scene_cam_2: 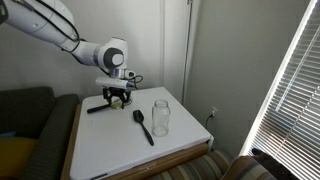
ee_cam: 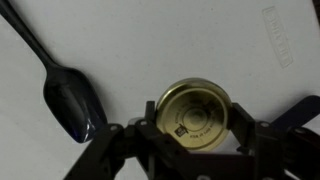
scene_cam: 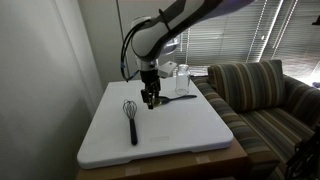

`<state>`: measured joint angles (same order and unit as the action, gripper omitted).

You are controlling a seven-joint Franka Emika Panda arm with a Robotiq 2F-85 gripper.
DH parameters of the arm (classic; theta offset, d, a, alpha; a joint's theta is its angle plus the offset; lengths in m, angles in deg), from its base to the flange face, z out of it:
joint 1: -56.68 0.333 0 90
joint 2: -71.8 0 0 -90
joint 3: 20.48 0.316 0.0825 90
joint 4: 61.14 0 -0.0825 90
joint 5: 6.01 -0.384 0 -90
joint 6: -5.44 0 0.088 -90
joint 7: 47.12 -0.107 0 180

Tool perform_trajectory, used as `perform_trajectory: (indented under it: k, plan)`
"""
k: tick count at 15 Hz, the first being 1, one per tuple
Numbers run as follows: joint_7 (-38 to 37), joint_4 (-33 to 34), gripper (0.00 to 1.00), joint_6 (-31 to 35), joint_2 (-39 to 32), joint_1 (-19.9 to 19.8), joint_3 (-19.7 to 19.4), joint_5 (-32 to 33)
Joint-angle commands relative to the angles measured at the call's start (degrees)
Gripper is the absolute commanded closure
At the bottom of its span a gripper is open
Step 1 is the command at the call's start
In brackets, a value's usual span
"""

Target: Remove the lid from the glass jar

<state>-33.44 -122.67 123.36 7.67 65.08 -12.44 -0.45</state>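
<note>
The lid goes down onto the clear white tabletop beside the whisk's handle next. My gripper moves away from the spoon and releases it there, since that spot lies below.
The gold lid sits between my gripper's two black fingers, which are shut on its rim. It is held low over the white table, away from the jar. The clear glass jar stands upright with no lid on it, and it also shows behind the arm in an exterior view. In both exterior views the gripper points down near the table's far side, between the whisk and the spoon.
A black spoon lies on the white table next to the gripper, also shown in an exterior view. A black whisk lies on the gripper's other side. A striped couch borders the table.
</note>
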Motion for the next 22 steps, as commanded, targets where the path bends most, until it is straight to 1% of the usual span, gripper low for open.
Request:
perform_trajectory:
  k: [1,2,3,6,8,14,15,16,17,21,22]
  plan:
    - [-4.8,-1.3,0.53,4.1,-1.0,1.7,-1.9,-0.1]
    - [-5.8,-1.3,0.53,4.5,-1.5,1.9,-2.1,-0.2]
    - [-7.0,-2.7,0.53,5.7,-1.6,2.1,-1.8,0.3]
    - [-9.3,-3.7,0.53,6.4,-3.3,3.1,-1.9,0.5]
    - [-11.1,-5.8,0.53,8.0,-3.7,4.0,-1.9,0.6]
    - [-14.6,-10.2,0.53,10.5,-2.4,5.7,-1.7,1.3]
    - [-14.7,-11.3,0.08,11.1,-1.9,5.8,-1.5,1.2]
    - [-15.6,-12.4,0.06,12.0,-1.5,6.1,-1.6,1.0]
    - [-16.3,-13.6,0.01,12.8,-1.1,6.3,-1.5,0.9]
    - [-18.6,-17.9,0.00,16.6,0.8,7.5,-1.7,-0.1]
    - [-19.2,-19.9,0.00,18.1,2.2,7.7,-1.8,0.1]
